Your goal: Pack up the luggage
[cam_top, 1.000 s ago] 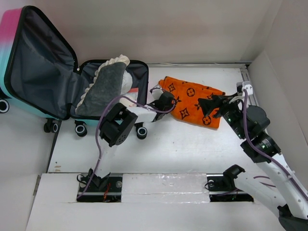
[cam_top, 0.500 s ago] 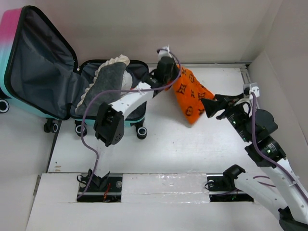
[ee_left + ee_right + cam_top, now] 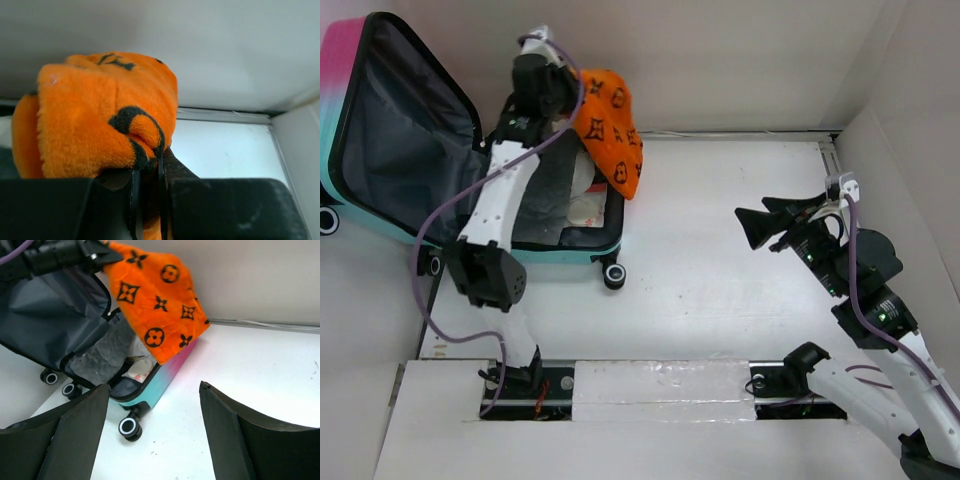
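My left gripper brings the orange cloth back down toward the case's edge by the raised lid next, since the cloth's loose end overhangs the case's opposite rim.
The luggage (image 3: 566,254) lies open at the far left, a pink-to-teal shell with dark grey lining and its lid raised. It also shows in the right wrist view (image 3: 170,374). A grey garment (image 3: 556,178) lies in its lower half. My left gripper (image 3: 565,97) is shut on an orange cloth with black motifs (image 3: 612,128) and holds it in the air above the open case. The cloth covers the left and middle of the left wrist view (image 3: 95,115), pinched at the gripper (image 3: 147,167). My right gripper (image 3: 760,226) is open and empty over the table right of centre, and also shows in its own view (image 3: 154,396).
A white item with red print (image 3: 588,208) lies in the case beside the grey garment. The case's wheels (image 3: 612,277) stick out onto the white table. Walls close the back and the right side. A metal rail (image 3: 830,160) runs at the back right.
My left arm has lifted the orange cloth off the middle of the table and swung it left and back, over the open case. My right gripper now stands apart from the cloth.
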{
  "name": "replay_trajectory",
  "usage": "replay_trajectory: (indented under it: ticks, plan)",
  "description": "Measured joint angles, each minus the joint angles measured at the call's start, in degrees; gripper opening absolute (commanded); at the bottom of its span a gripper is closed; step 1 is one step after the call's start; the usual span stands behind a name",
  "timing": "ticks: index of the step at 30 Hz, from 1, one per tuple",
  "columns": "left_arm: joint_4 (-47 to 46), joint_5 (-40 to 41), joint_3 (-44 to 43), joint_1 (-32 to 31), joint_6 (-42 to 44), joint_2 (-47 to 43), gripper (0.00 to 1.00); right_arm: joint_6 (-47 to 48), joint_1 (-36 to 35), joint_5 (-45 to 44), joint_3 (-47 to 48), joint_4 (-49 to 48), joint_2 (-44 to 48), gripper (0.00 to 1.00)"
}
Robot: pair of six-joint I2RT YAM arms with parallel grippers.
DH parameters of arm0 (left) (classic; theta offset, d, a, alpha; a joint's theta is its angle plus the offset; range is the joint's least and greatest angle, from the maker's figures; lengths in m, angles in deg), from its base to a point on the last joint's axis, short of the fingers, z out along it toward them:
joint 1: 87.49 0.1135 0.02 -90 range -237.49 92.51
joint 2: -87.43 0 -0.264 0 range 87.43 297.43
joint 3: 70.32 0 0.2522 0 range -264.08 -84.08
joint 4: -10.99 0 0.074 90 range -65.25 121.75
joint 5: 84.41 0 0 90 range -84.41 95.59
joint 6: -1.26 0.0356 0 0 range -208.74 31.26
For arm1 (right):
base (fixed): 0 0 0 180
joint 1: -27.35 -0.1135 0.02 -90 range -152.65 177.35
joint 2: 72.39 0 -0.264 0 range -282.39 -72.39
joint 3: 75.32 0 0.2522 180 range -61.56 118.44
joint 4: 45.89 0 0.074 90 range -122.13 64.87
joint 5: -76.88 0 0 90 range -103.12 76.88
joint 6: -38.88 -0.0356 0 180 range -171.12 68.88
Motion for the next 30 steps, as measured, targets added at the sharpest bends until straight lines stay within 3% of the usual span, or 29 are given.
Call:
replay_trajectory:
  ticks: [3, 11, 15, 20, 28, 30]
  plan:
    - [-1.2, -0.2, 10.8, 4.8, -0.9, -7.6, 0.00, 0.0, 0.0, 0.6, 0.0, 0.0, 0.0, 0.78]
    - [-9.6, 2.9, 39.9, 10.1, -6.6, -25.9, 0.00, 0.0, -0.4, 1.6, 0.0, 0.0, 0.0, 0.78]
    - [-13.0, 4.0, 52.7, 17.3, -10.4, -31.7, 0.00, 0.0, -0.6, 2.0, 0.0, 0.0, 0.2, 0.78]
    - [-14.8, 6.3, 57.9, 22.7, -12.3, -32.1, 0.00, 0.0, -0.7, 3.3, 0.0, -0.3, -1.0, 0.78]
    - [-16.4, 8.3, 58.5, 26.2, -14.1, -30.2, 0.00, 0.0, -1.1, 6.3, -0.5, -0.6, -6.0, 0.78]
    - [-16.2, 8.7, 58.4, 26.1, -14.2, -29.7, 0.26, 0.0, -1.4, 7.1, -0.5, -1.0, -7.6, 0.78]
